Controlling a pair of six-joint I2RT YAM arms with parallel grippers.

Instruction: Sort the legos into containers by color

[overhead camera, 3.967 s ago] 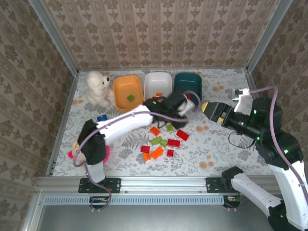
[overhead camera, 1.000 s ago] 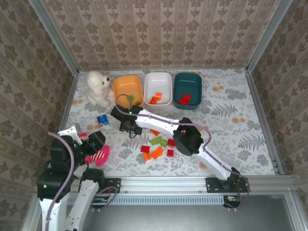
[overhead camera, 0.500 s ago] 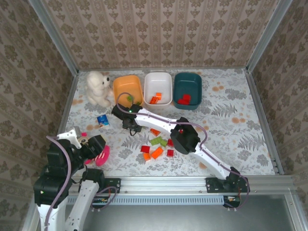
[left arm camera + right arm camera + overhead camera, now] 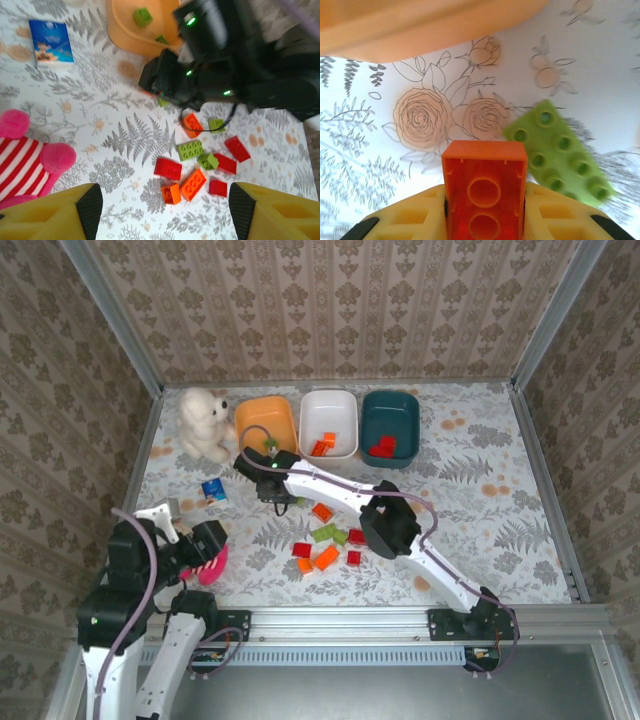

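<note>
I will lift my right gripper over the near side of the white container holding orange legos, outward of it, lower inside and release the matching lego.
My right gripper is shut on an orange lego, held just in front of the orange container, whose wall shows close above the lego. A light green lego lies on the cloth right beside it. Red, orange and green legos lie scattered mid-table; among them are a red one and an orange one. The white container holds orange pieces, the dark teal container red ones. My left gripper hangs open near the table's front left.
A white stuffed animal sits left of the orange bin. A small blue box lies on the cloth, and a pink striped plush is under my left gripper. The right arm stretches across the pile.
My right gripper has come down and swung far across to the orange bin and closed on the orange lego. The left arm has shifted a little to the right.
</note>
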